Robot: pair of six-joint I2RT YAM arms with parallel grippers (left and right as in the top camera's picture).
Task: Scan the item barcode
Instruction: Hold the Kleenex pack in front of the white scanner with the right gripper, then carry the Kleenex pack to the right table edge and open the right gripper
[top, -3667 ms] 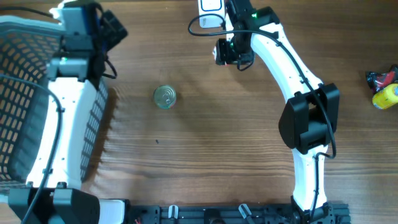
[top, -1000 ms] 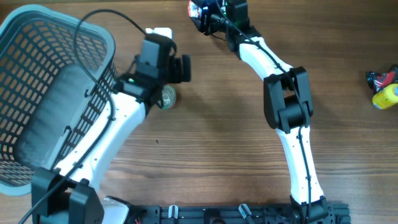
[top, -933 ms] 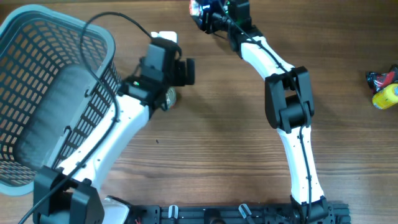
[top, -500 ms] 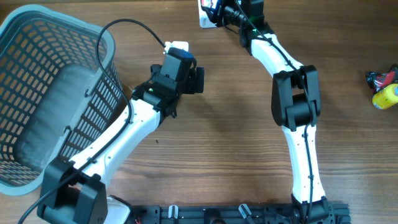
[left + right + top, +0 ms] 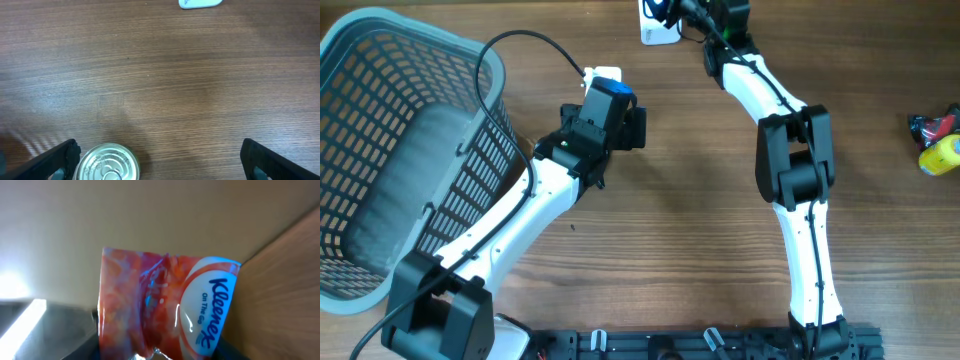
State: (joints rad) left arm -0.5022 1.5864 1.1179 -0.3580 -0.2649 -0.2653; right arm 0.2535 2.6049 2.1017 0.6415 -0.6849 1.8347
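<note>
My right gripper swings across and down, to its right in the overhead view, and releases on the wood by the red and black item (image 5: 899, 98) next.
The item is a red and white Kleenex tissue pack (image 5: 165, 305). My right gripper (image 5: 157, 352) is shut on its lower end and holds it up against a plain wall. In the overhead view the right gripper (image 5: 676, 10) is stretched to the table's far edge, right beside the white scanner (image 5: 658, 30). My left gripper (image 5: 162, 160) is open wide, low over the wood. A silver-topped can (image 5: 107, 162) stands just inside its left finger (image 5: 55, 160). From above, the left gripper (image 5: 634, 127) hides the can.
A grey mesh basket (image 5: 380, 150) fills the left side of the table. A yellow item (image 5: 940, 155) and a red and black one (image 5: 932, 126) lie at the right edge. The scanner's white base (image 5: 200, 3) shows far ahead of the left gripper.
The left arm has swung from the basket to the right over the can, then settled. The right gripper has moved up and toward the table's far edge with the tissue pack, closer to the scanner.
</note>
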